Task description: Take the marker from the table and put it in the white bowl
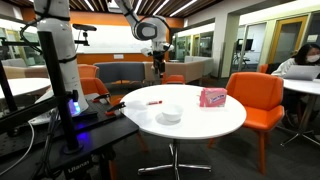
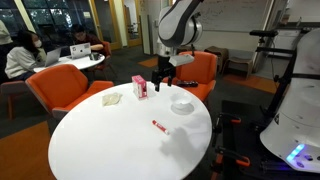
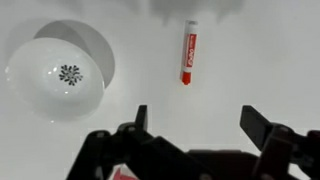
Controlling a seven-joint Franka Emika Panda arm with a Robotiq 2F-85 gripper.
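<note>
The open gripper will next go down and toward the top in the wrist view and close on the marker's red end (image 2: 156, 124) (image 3: 186, 77), because it is ahead of the fingers.
The marker, a short red pen, lies on the round white table (image 1: 215, 120) in both exterior views (image 1: 154, 102) (image 2: 159, 126). In the wrist view it (image 3: 188, 52) lies near the top, ahead of the jaws. The white bowl (image 1: 171, 114) (image 2: 182, 105) sits near it; in the wrist view the bowl (image 3: 55, 75) is at the left with a dark pattern at its centre. My gripper (image 1: 157, 72) (image 2: 162, 82) hangs high above the table, open and empty (image 3: 196, 122).
A pink packet (image 1: 211, 97) (image 2: 140, 87) stands on the table. A crumpled white paper (image 2: 111, 97) lies near it. Orange chairs (image 1: 255, 100) (image 2: 65, 90) ring the table. A black equipment stand (image 1: 75, 125) is beside it. A person sits at another table (image 2: 22, 55).
</note>
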